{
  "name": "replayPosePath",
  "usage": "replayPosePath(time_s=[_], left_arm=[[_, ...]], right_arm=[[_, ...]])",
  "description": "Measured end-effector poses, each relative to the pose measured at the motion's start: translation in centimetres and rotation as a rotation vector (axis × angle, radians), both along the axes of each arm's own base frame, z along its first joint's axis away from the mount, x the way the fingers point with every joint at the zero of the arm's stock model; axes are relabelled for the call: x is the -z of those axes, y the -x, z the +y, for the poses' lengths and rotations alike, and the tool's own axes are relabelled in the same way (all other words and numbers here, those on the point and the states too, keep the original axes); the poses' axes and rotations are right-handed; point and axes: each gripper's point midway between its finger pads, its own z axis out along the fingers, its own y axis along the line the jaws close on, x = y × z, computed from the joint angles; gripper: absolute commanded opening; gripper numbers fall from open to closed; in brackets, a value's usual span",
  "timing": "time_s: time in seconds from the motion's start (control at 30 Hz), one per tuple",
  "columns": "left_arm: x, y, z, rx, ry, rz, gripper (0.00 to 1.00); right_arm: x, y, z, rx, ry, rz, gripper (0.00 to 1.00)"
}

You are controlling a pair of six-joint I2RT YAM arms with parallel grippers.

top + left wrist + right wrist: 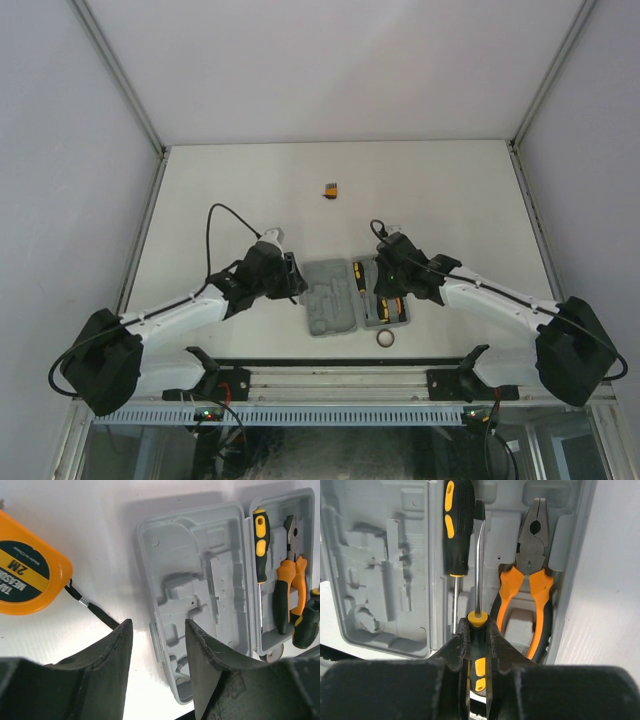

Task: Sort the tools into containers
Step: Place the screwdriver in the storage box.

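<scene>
Next, my right gripper lowers the second screwdriver toward the hinge-side screwdriver and releases it beside the pliers point(530, 580), because a bare strip point(488, 566) lies open between those tools.
The grey tool case point(330, 300) lies open between my arms. Its left half point(200, 580) shows bare moulded recesses. Its right half holds orange-handled pliers point(530, 580) and one black-and-yellow screwdriver point(457, 525). My right gripper point(478, 625) is shut on the second screwdriver point(479, 555) by its handle, the shaft lying over the case between the other two tools. My left gripper point(155, 630) is open and empty over the case's left edge. The orange tape measure point(27, 572) lies on the table to its left. The black ring point(386, 339) and the tiny orange-black block point(330, 188) lie on the table.
The white table point(450, 190) has raised rails along its left and right sides and walls behind. The tape measure's black strap point(92, 611) trails toward my left fingers. A black rail point(340, 365) runs along the near edge by the arm bases.
</scene>
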Motion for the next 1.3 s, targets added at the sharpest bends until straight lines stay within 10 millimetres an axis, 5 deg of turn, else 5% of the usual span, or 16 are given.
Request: replayPosePath(time_s=[0.47,1.0,1.3], left_arm=[[-1.4,-0.7,1.4,-0.023,-0.007,-0.046,0.51],[-1.5,-0.8,1.5,-0.030,-0.004,-0.048,0.52],[-1.5,-0.8,1.6,-0.032,-0.004,-0.048,0.52]], right_arm=[[2.4,-0.6,1.1,-0.018,0.062,0.064,0.05],[3.8,-0.4,1.5,-0.015,0.111,0.094,0.29],[3.2,0.0,1.4,-0.016,0.117,0.086,0.24]])
